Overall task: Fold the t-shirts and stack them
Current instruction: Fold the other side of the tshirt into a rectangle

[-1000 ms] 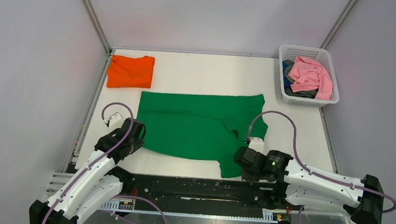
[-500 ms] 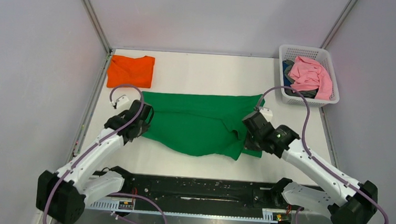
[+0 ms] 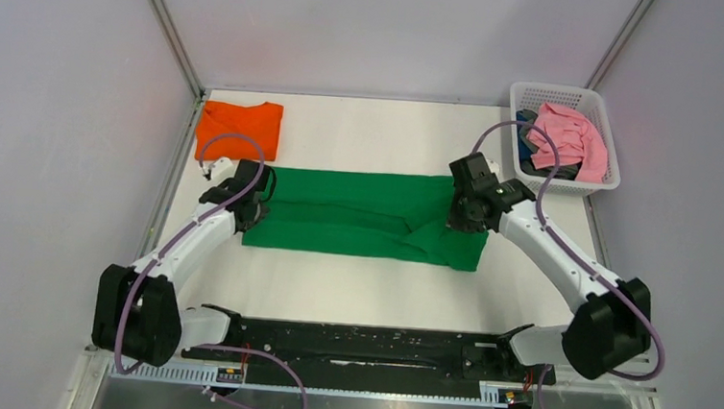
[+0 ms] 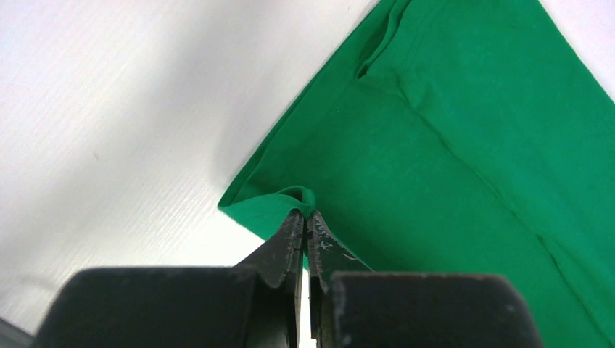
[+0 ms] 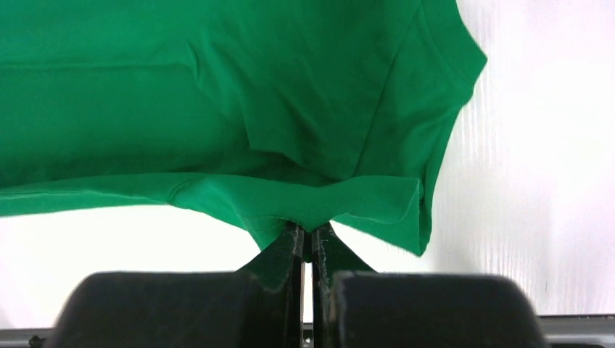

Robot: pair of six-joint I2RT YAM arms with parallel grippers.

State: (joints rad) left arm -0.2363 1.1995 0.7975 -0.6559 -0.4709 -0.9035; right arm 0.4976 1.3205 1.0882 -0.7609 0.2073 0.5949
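My right gripper moves farther outward and slightly down next and releases the lifted hem on top of the green t-shirt (image 3: 445,259) (image 5: 378,230), since the hem is still held up above the rest of the shirt.
The green t-shirt (image 3: 357,214) lies in the middle of the white table, doubled over on itself into a long band. My left gripper (image 3: 250,208) is shut on its left edge; in the left wrist view the fingertips (image 4: 305,217) pinch a fold of green cloth (image 4: 464,138). My right gripper (image 3: 461,219) is shut on its right end near the sleeve; the right wrist view shows the gripper (image 5: 307,233) pinching the green hem (image 5: 304,203). The orange t-shirt (image 3: 239,129) lies folded at the far left corner.
A white basket (image 3: 590,186) at the far right holds a pink garment (image 3: 569,140) and a grey-blue one (image 3: 527,129). Grey walls stand on three sides. A black rail (image 3: 358,344) runs along the near edge.
Both grippers carried the near edge of the green t-shirt away from me and over its far half. The shirt now lies as a narrow band; both arms are stretched out.
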